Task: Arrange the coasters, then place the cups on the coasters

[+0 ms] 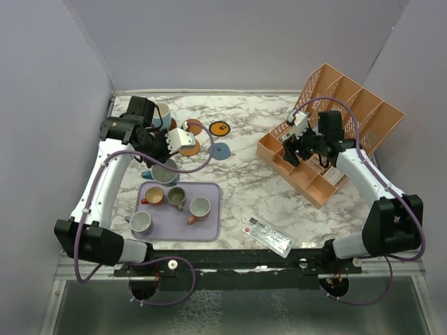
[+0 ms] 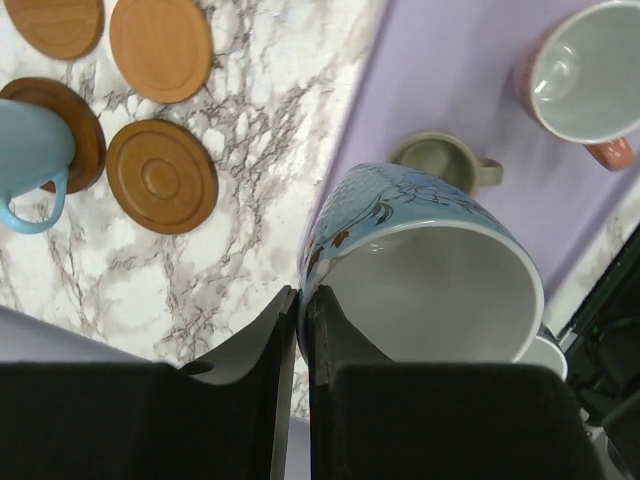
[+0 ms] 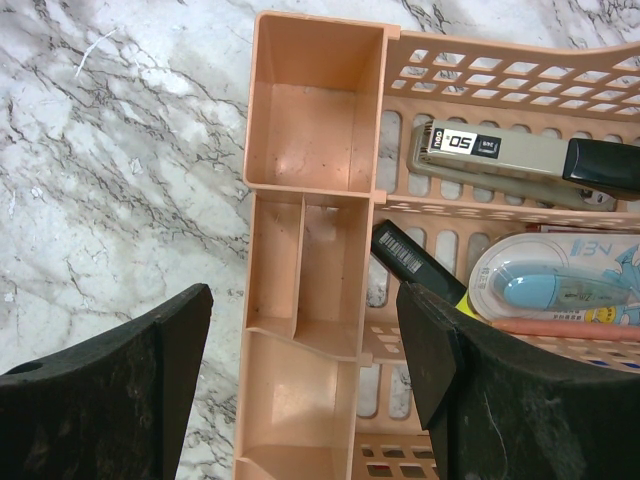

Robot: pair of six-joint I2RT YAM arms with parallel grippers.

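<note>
Next, the robot's left gripper should move outward and down to release the flowered cup (image 2: 420, 270) on the bare dark brown coaster (image 2: 162, 176), because the coaster beside it already carries a light blue cup.
My left gripper (image 2: 302, 300) is shut on the rim of a light blue flowered cup (image 2: 420, 270), one finger inside and one outside, and holds it tilted at the tray's far edge (image 1: 164, 171). Another light blue cup (image 2: 30, 150) stands on a dark brown coaster (image 2: 75, 135). Beside it lie a bare dark brown coaster (image 2: 162, 176) and two tan-orange coasters (image 2: 160, 48). An orange coaster with a black mark (image 1: 220, 128) and a grey-blue coaster (image 1: 221, 151) lie further right. Orange (image 1: 154, 197), olive (image 1: 177, 197), salmon-handled (image 1: 200, 207) and grey-white (image 1: 141, 222) cups stand on the lavender tray (image 1: 174, 230). My right gripper (image 3: 305, 340) is open above the organiser.
The orange slotted organiser (image 3: 315, 120) at the right holds a stapler (image 3: 520, 155), a marker (image 3: 410, 260) and a correction tape (image 3: 550, 285). A small packet (image 1: 269, 237) lies near the front edge. Purple walls close in the left, back and right sides.
</note>
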